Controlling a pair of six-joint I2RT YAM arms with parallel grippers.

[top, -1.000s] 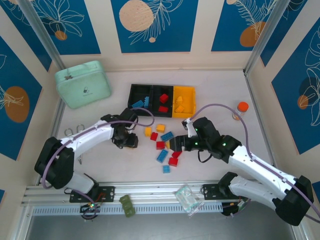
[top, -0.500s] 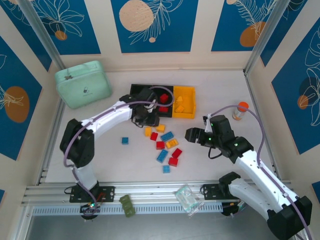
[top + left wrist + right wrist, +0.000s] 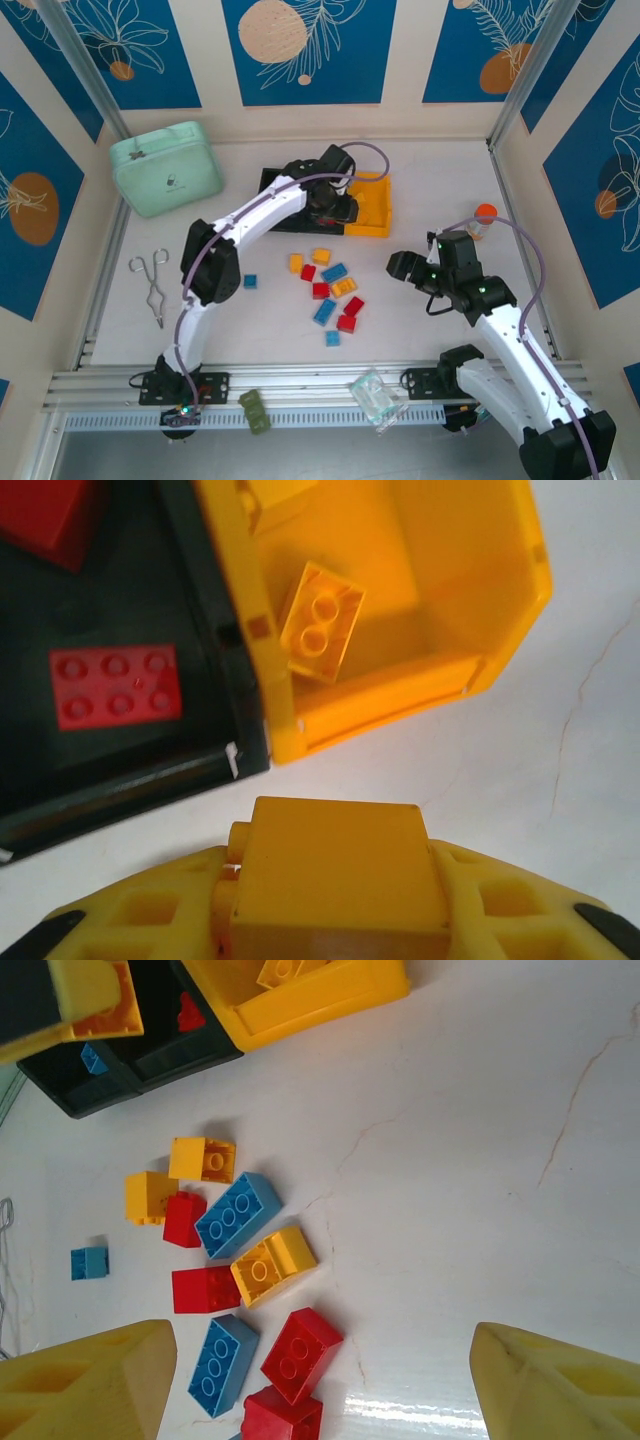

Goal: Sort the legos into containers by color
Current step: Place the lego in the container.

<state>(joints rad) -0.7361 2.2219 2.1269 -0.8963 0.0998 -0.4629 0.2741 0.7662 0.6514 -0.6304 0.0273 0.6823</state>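
The left gripper carries the held yellow brick outward over the yellow bin's open inside next and releases it, since the bin just beyond it matches in color.
My left gripper [image 3: 333, 207] is shut on a yellow brick [image 3: 335, 865], held just off the near corner where the middle black bin [image 3: 120, 770] meets the yellow bin [image 3: 430, 675]. A yellow brick [image 3: 321, 621] lies inside the yellow bin [image 3: 379, 186], and a red brick [image 3: 115, 685] lies in the black one. The left black bin [image 3: 274, 184] is partly behind the arm. Several red, blue and yellow bricks lie loose mid-table, among them a blue one [image 3: 335, 272], a yellow one [image 3: 273, 1265] and a red one [image 3: 301, 1355]. My right gripper [image 3: 401, 265] hangs open to their right, its fingers [image 3: 95, 1380] wide apart.
A mint-green case [image 3: 165, 167] stands at the back left. Metal forceps [image 3: 155, 285] lie at the left and a small blue brick [image 3: 250, 282] sits apart from the pile. An orange-capped bottle [image 3: 483, 220] stands at the right. A dark green object [image 3: 254, 412] and a clear packet [image 3: 372, 397] rest on the front rail.
My left arm swung from left of the pile up and right to the bins, carrying the yellow brick. My right gripper drew back to the right, away from the pile.
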